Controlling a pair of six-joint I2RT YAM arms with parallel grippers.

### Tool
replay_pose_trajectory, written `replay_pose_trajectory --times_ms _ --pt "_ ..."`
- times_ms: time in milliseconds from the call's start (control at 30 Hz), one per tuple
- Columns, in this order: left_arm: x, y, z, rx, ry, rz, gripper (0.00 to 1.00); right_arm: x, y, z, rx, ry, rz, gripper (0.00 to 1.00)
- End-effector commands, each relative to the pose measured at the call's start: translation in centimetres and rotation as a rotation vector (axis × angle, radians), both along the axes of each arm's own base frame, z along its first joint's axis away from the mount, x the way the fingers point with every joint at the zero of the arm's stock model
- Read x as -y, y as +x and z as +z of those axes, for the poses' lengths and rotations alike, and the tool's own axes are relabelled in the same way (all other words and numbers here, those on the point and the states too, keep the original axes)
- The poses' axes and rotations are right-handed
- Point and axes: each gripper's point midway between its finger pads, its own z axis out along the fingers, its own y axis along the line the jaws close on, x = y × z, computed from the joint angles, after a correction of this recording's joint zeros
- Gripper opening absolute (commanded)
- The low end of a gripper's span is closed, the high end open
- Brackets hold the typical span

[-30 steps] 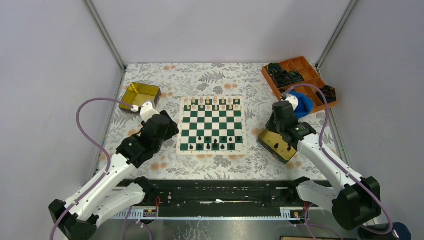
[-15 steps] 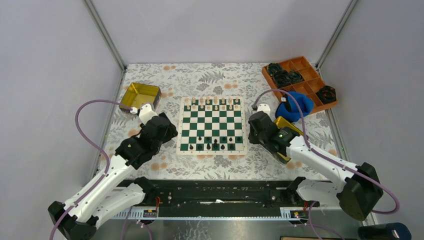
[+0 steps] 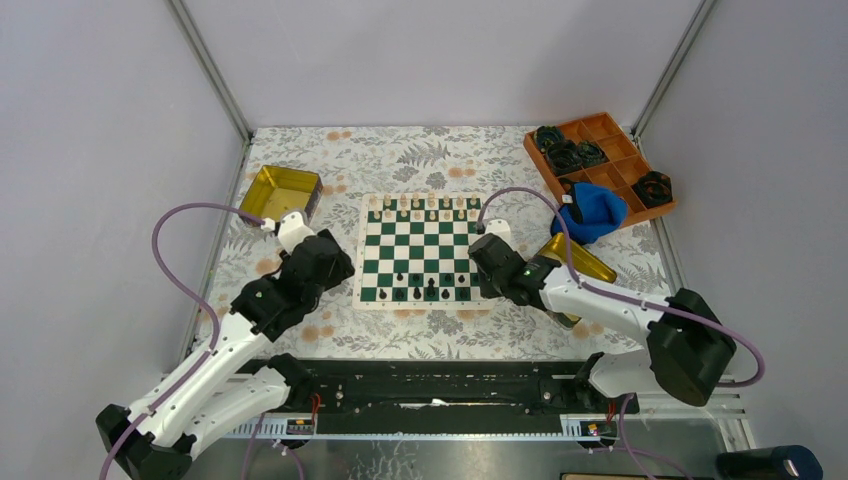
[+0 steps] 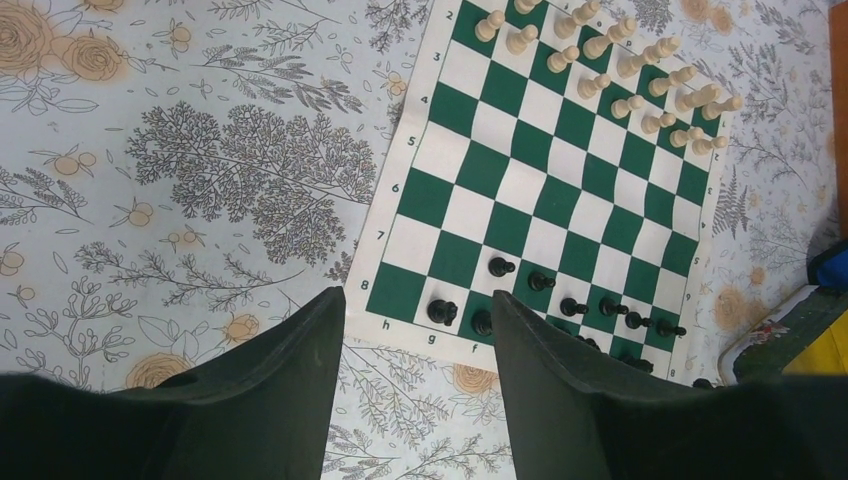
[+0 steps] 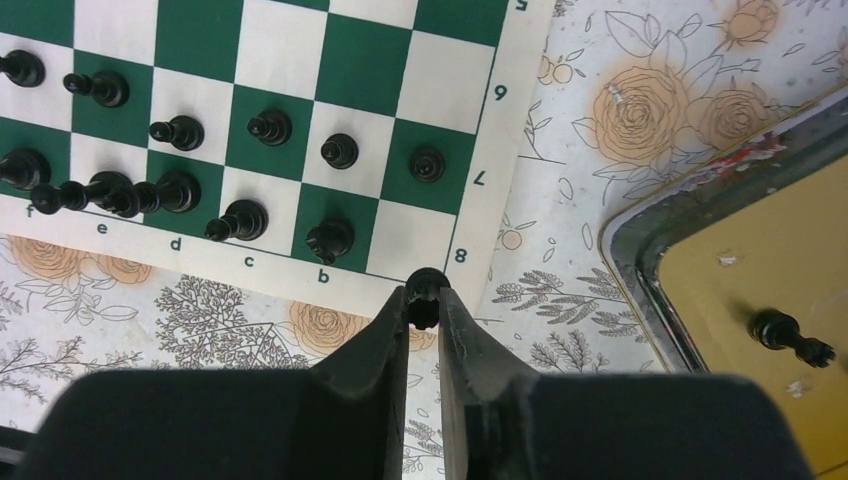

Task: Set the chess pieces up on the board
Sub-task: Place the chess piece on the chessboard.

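My right gripper lowers the held piece onto the white corner square (image 5: 413, 240) next and releases it. That square is below the gripper, still empty beside the black pieces.
The green-and-white board (image 3: 424, 245) lies mid-table. Cream pieces (image 3: 424, 207) fill its far rows and black pieces (image 3: 430, 287) stand in its near rows. My right gripper (image 3: 484, 264) is at the board's near right corner. In the right wrist view it (image 5: 424, 305) is shut on a small black chess piece (image 5: 424, 292), held over the white border beside square 8. Several black pieces (image 5: 240, 220) stand on the board to its left. My left gripper (image 3: 338, 264) hovers by the board's near left corner. Its jaws (image 4: 418, 330) are partly open and empty, above the h-g edge.
A gold tin (image 3: 280, 190) sits far left. Another gold tin (image 3: 578, 262) lies right of the board, with black pieces (image 5: 790, 337) standing in it. An orange divided tray (image 3: 612, 150) with black rings and a blue cloth (image 3: 592, 210) are at the back right.
My right arm swung left from over the right gold tin to the board's near right corner, carrying the black piece. My left arm barely moved.
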Motion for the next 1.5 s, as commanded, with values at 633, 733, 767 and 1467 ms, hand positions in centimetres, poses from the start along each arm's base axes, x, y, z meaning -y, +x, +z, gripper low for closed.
replay_pose_trajectory --times_ms 633,733,767,1467 --pt "-0.1 0.6 -1.1 -0.006 0.026 0.006 0.63 -3.3 2.1 -1.4 0.016 0.004 0.039 0.00" --pt "-0.1 0.6 -1.0 -0.006 0.027 0.005 0.63 -3.4 2.1 -1.5 0.011 0.007 0.042 0.00" --pt "-0.1 0.6 -1.1 -0.007 0.028 0.005 0.63 -3.4 2.0 -1.6 0.006 0.004 0.044 0.00" --pt "0.0 0.5 -1.3 -0.011 0.022 0.004 0.63 -2.6 1.4 -2.1 -0.013 -0.018 0.024 0.00"
